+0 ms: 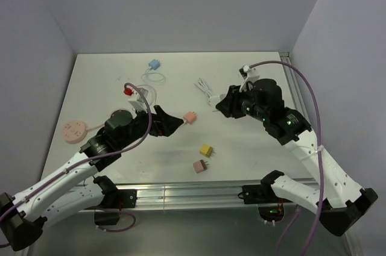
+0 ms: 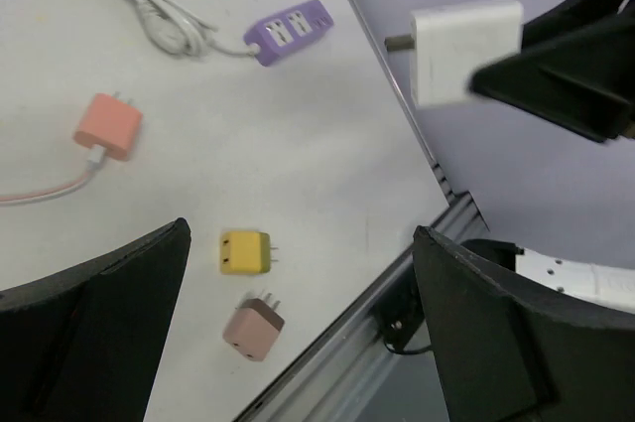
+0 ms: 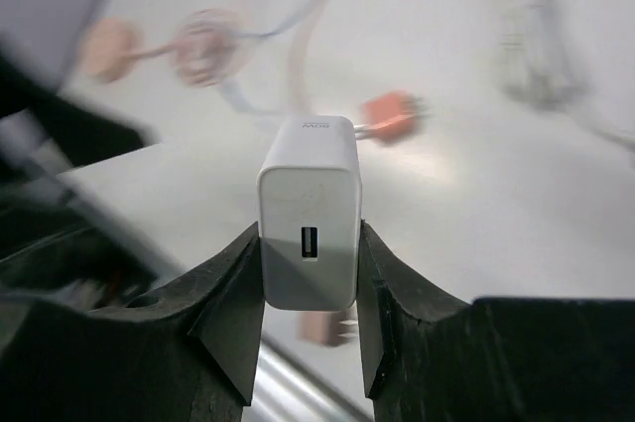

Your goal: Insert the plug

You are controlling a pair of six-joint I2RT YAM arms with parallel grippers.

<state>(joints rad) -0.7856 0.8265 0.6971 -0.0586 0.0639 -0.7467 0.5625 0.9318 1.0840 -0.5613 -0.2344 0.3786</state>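
Observation:
The robot's right gripper will next swing over the power strip's socket farther from the cable, which is below the gripper to the right in the top view, turn the plug's sideways pins down, go lower and let go.
My right gripper (image 3: 309,233) is shut on a white USB charger plug (image 3: 308,199), held in the air with its USB port facing the camera. In the left wrist view the same charger (image 2: 466,50) shows its prongs pointing left, above and right of the purple power strip (image 2: 288,30) that lies on the table on a white cable (image 2: 149,0). In the top view the right gripper (image 1: 221,106) hovers at the end of the white cable (image 1: 205,90); the strip is hidden there. My left gripper (image 1: 172,124) is open and empty (image 2: 301,231), next to a salmon plug (image 1: 189,117).
A yellow plug (image 1: 206,149) and a brown-pink plug (image 1: 200,166) lie near the front edge. A blue plug (image 1: 154,64) (image 1: 128,91) and a pink round disc (image 1: 75,131) lie on the left half. The metal front rail (image 1: 211,193) edges the table.

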